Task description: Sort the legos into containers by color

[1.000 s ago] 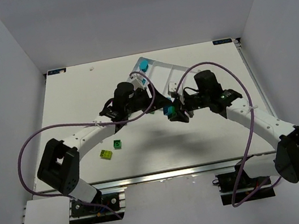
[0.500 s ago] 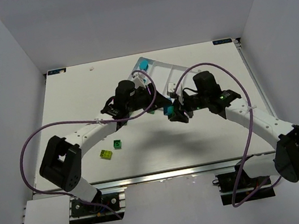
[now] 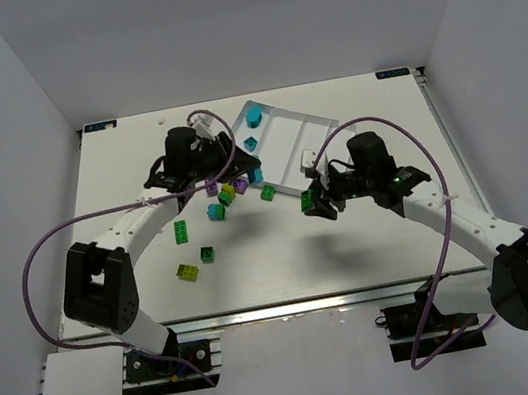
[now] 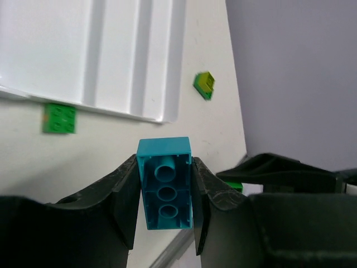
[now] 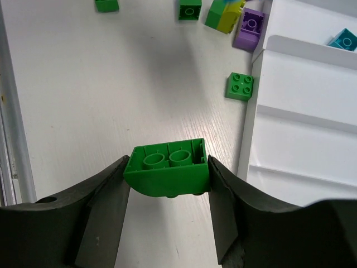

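Note:
My left gripper will next swing outward, turn and lower into the tray's end section (image 3: 247,132) to release the long cyan brick where cyan bricks lie.
My left gripper (image 3: 250,172) is shut on a cyan brick (image 4: 165,190), held above the table just off the near-left edge of the white tray (image 3: 288,145). My right gripper (image 3: 311,201) is shut on a green brick (image 5: 167,169), held above the table beside the tray's (image 5: 312,117) near corner. Two cyan bricks (image 3: 254,115) lie in the tray's far-left compartment. Loose purple (image 3: 212,188), yellow-green (image 3: 227,193), cyan (image 3: 214,211) and green (image 3: 267,193) bricks lie clustered left of the tray.
More bricks lie nearer the front left: green ones (image 3: 181,233) (image 3: 208,254) and a yellow-green one (image 3: 187,271). In the right wrist view a green brick (image 5: 240,86) and a purple one (image 5: 249,26) sit against the tray's edge. White walls enclose the table.
My left arm has swung back and to the left with the cyan brick, uncovering the cluster of loose bricks. My right gripper has barely moved and still holds the green brick.

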Robot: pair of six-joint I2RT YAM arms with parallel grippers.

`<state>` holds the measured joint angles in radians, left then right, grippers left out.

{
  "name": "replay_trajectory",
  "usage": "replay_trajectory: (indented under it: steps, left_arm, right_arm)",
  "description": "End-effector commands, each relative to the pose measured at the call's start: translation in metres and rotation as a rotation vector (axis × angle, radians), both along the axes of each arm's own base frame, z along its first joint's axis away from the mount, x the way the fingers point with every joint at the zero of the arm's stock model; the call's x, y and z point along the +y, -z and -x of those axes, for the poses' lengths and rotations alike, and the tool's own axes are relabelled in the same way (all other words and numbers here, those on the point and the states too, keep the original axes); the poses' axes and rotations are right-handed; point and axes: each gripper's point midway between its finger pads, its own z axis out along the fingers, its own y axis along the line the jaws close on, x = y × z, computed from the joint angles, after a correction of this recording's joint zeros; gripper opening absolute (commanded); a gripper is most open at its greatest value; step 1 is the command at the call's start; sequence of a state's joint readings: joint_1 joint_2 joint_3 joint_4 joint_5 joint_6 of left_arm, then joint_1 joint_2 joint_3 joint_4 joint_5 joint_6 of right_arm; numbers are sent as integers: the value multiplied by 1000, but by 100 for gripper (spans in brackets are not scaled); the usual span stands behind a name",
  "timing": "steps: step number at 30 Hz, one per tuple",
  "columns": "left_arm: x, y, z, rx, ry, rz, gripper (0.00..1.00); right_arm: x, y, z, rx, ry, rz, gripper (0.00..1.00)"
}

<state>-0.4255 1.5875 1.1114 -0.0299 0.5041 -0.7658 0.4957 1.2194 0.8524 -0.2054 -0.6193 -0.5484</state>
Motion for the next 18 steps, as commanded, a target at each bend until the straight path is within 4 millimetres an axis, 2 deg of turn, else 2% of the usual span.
replay_trajectory:
  steps: [1,2,3,4,5,6,7,8,9,10,11,12,13,14,18]
  left_arm:
    - [22,-15,-29,-68,-49,-59,0]
    - [26,-21,-42,-74,-69,-88,0]
    - [36,-17,-58,-75,-112,-128,0]
    - [39,8,-73,-46,-115,-193,0]
    - [45,21,-79,-4,-124,-248,0]
    - [48,0,-106,-64,-174,-282,0]
    - [51,29,-121,-41,-164,-361,0]
    - [55,40,-124,-8,-160,-413,1]
    - [53,17,-145,-68,-177,-416,2]
    - [58,22,-156,-80,-192,-467,3]
    - [59,48,-161,-26,-181,-511,4]
    - [61,51,-168,-26,-194,-532,7]
    - [62,42,-179,-58,-215,-542,11]
    - [63,54,-184,-44,-222,-551,13]
    - [61,73,-192,-16,-251,-547,27]
  right_arm:
    - [-3,-10,-9,-51,25,-25,0]
    - [-4,-9,-11,-49,33,-23,0]
    - [-4,-10,-12,-51,36,-23,0]
    - [-5,-10,-13,-53,40,-23,0]
    - [-7,-10,-16,-55,51,-23,0]
    - [-7,-12,-17,-58,54,-25,0]
    - [-9,-13,-20,-62,62,-27,0]
    - [-10,-13,-21,-65,67,-28,0]
    - [-11,-16,-22,-73,71,-33,0]
    - [-13,-17,-25,-76,80,-36,0]
    - [-15,-17,-27,-78,88,-37,0]
    - [-15,-19,-29,-82,94,-40,0]
    - [-18,-20,-31,-83,106,-42,0]
    - [-19,-20,-33,-81,114,-43,0]
    - [-24,-22,-40,-84,136,-49,0]
